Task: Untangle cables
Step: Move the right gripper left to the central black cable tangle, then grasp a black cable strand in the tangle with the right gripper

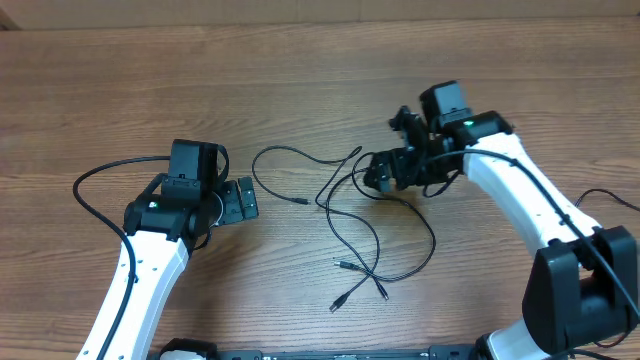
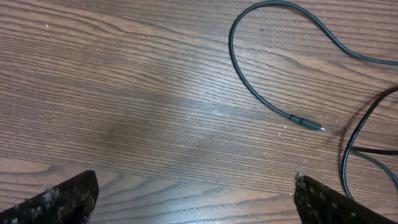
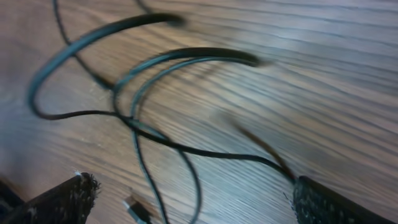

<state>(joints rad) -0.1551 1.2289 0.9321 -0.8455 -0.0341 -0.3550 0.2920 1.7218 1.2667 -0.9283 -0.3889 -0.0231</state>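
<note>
My right gripper goes to the left in the overhead view onto the cable's looped bend (image 1: 343, 182) (image 3: 118, 92) next, as it lies there, crossing other pieces of cable.
Several thin black cables (image 1: 335, 181) lie in loose crossing loops on the wooden table, between my two grippers. One strand curls left and ends in a small plug (image 1: 301, 203); the left wrist view shows the same plug (image 2: 308, 123). My left gripper (image 1: 243, 200) (image 2: 196, 182) is open just left of that strand, over bare wood. My right gripper (image 1: 372, 177) (image 3: 193, 184) is open at the right side of the tangle. Overlapping cable loops (image 3: 180, 149) and a plug end (image 3: 134, 209) lie between its fingers. One strand runs up against its right finger (image 3: 329, 202).
Three more plug ends (image 1: 345, 265) lie close together toward the table's front. A thicker black arm cable (image 1: 95, 185) arcs out to the left of the left arm. Wooden tabletop (image 1: 300, 70) stretches behind the cables.
</note>
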